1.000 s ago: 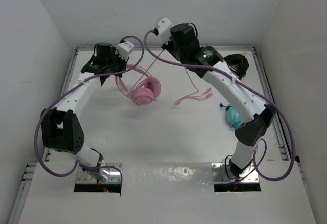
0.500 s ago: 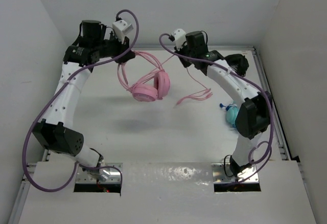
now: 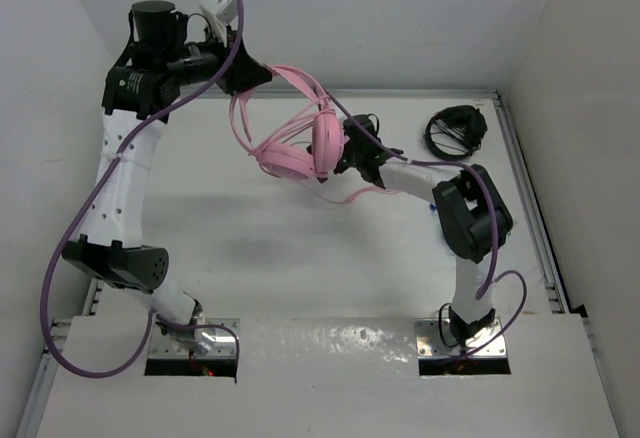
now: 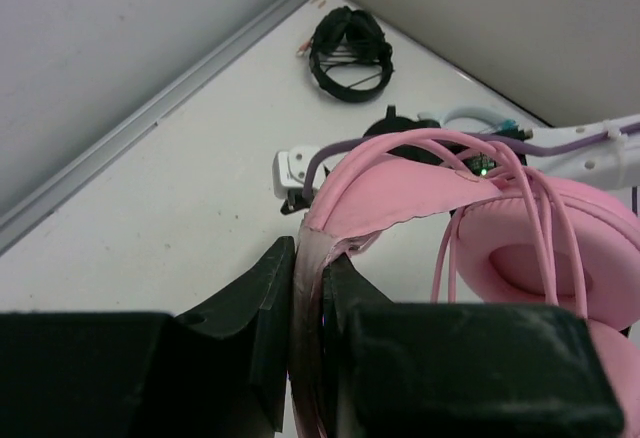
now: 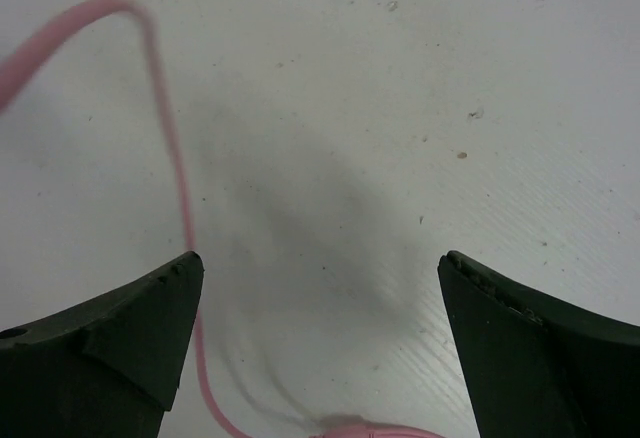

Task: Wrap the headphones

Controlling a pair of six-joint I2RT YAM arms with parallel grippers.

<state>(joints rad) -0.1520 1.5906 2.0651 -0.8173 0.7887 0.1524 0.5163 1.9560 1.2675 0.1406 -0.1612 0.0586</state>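
The cable runs outside the gripper's gap. My right gripper needs to move back and toward the left in the right wrist view next, onto the hanging piece of cable [image 5: 203, 373].
The pink headphones [image 3: 300, 153] hang in the air by their thin headband, which my left gripper [image 3: 248, 76] holds raised high at the back left. In the left wrist view the left gripper [image 4: 311, 256] is shut on the headband [image 4: 385, 183], with an earcup [image 4: 530, 248] hanging beyond and cable loops draped over it. My right gripper [image 3: 348, 156] sits low, just right of the earcups. In the right wrist view the right gripper [image 5: 318, 283] is open wide over bare table. The pink cable [image 5: 170, 158] runs past its left finger [image 5: 140, 323], close along the inner edge. More cable [image 3: 352, 195] lies on the table.
Black headphones with a coiled cable [image 3: 455, 130] lie at the back right corner, also in the left wrist view as black headphones [image 4: 350, 43]. Raised table rails [image 3: 520, 178] and white walls enclose the work surface. The right arm [image 3: 465, 213] is folded low over the right side.
My left arm lifted the headphones higher and somewhat to the right. My right gripper let go of the cable, opened wide and dropped low beside the earcups.
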